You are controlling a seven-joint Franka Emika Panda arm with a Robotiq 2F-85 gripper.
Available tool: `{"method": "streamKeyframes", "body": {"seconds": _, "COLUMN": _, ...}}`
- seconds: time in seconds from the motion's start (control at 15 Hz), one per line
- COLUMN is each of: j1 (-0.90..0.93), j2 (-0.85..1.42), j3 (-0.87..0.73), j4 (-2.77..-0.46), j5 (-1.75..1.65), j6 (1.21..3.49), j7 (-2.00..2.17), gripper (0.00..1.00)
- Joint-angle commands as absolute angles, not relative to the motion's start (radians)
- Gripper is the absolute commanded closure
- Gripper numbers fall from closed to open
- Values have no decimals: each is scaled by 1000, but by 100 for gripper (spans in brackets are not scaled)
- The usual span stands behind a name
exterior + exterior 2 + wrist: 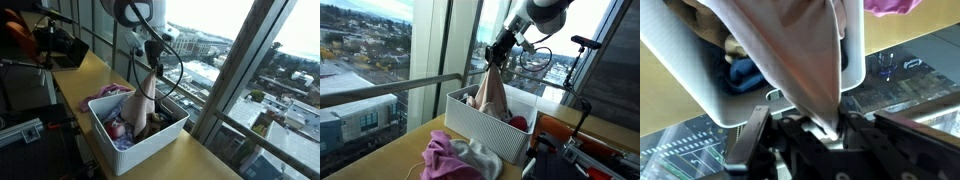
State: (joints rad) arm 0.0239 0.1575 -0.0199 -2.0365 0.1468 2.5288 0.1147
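Note:
I will lift my gripper, carry it over the pink and white pile, then lower it and release, because the pale pink cloth point(146, 100) hangs into the bin.
My gripper point(154, 66) point(497, 62) is shut on a pale pink cloth point(146, 100) point(494, 92) and holds it up so that it hangs down into a white bin point(150, 145) point(480, 132). In the wrist view the cloth point(790, 55) runs from between my fingers point(826, 128) toward the bin point(685, 70). The bin holds more clothes, among them a purple piece point(112, 92), a red one point(519, 124) and a blue one point(744, 72). A pile of pink and white clothes point(455, 157) lies on the wooden counter next to the bin.
The bin stands on a narrow wooden counter point(90, 70) along a large window with a metal railing point(390, 92). Black equipment point(60, 45) sits at the far end of the counter. A red and black stand point(575, 135) is beside the bin.

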Motion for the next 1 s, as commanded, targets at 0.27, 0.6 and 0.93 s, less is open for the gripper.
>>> {"method": "streamKeyframes", "body": {"seconds": 0.27, "j1": 25, "j2": -38, "j3": 5, "j4": -1816, "j5": 234, "j6": 2357, "j7": 87, "gripper": 99}}
{"method": "streamKeyframes", "body": {"seconds": 0.6, "j1": 56, "j2": -86, "j3": 31, "j4": -1591, "j5": 254, "j6": 2276, "j7": 101, "gripper": 99}}
{"method": "streamKeyframes", "body": {"seconds": 0.93, "j1": 100, "j2": -97, "j3": 81, "j4": -1432, "j5": 241, "j6": 2209, "j7": 118, "gripper": 99}}
